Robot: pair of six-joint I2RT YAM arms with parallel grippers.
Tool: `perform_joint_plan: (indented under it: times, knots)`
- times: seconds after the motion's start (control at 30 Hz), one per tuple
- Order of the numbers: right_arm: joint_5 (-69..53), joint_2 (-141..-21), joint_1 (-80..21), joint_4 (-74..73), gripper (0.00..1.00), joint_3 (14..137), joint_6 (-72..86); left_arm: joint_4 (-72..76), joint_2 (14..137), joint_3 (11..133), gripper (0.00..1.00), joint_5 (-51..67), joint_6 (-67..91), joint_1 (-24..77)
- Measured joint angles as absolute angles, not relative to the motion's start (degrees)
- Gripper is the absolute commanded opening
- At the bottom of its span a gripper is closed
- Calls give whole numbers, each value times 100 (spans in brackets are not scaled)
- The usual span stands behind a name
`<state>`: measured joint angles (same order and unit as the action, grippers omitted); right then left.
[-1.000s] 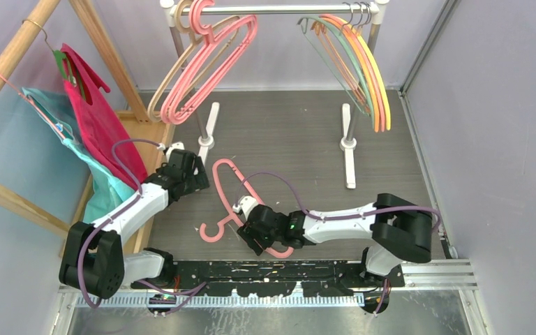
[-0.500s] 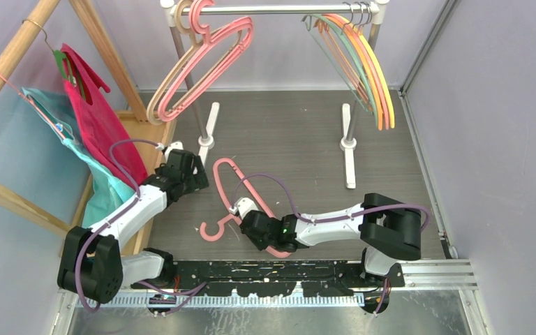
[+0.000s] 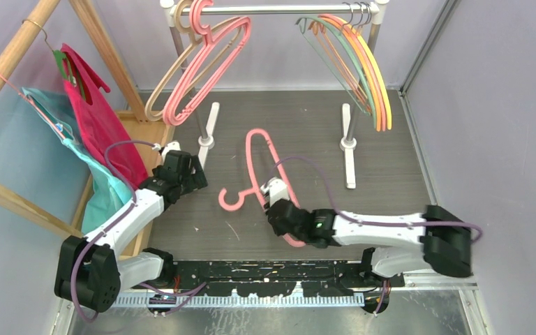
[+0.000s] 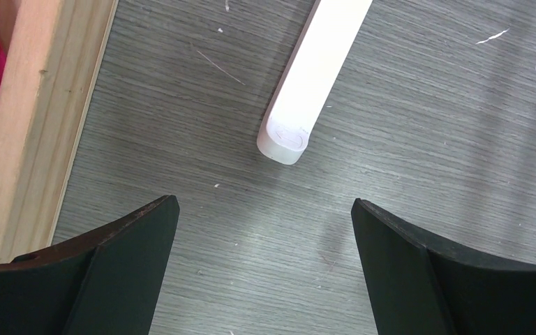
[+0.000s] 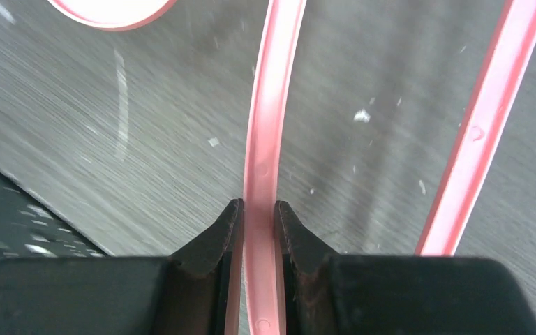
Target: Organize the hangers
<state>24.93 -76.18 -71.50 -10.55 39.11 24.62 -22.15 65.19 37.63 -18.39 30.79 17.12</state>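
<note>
The bare bar (image 3: 241, 10) by the pink and beige pair is above and outward of the robot's right gripper, so the right gripper needs to move up and outward and let go of the hanger on that bar.
A thick pink hanger (image 3: 255, 164) is held over the grey floor. My right gripper (image 3: 277, 199) is shut on its shoulder bar (image 5: 262, 160), the jaws pressed on both sides. Its hook (image 3: 232, 200) points left. On the rail (image 3: 279, 9), one pink hanger (image 3: 213, 56) and a beige one (image 3: 169, 80) hang at the left. Thin orange, yellow and grey-green hangers (image 3: 366, 66) hang at the right. My left gripper (image 3: 194, 173) is open and empty over the floor by the rack's left foot (image 4: 314, 70).
A wooden frame (image 3: 98, 42) stands at the left, carrying a hanger with red cloth (image 3: 94, 118) and one with teal cloth (image 3: 77, 150). The rack's white feet (image 3: 350, 150) rest on the floor. Grey walls (image 3: 488, 139) close the right side.
My right gripper has moved right and away from the near edge, carrying the pink hanger with it. The hanger has turned more upright in the view. The left arm has barely moved.
</note>
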Motion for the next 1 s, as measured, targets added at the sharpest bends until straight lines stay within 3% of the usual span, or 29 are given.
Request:
perform_joint_plan:
  times: [0.2,0.37,0.7,1.0]
  knots:
    - [1695,-5916,-6154,-449,1,3754,2652,-2220,6477,3756,98,-1837,3087,1712]
    - [961,-5489,-5485,-64,1,3728,2851,-2220,6471,3745,98,-1833,3092,1712]
    - [-714,-6097,-4606,945,1,4257,3527,-2224,6471,3730,98,-1811,3105,1712]
    - [-1269,-6737,-4139,1719,1,5548,3789,-2268,6471,3730,98,-1798,3100,1712]
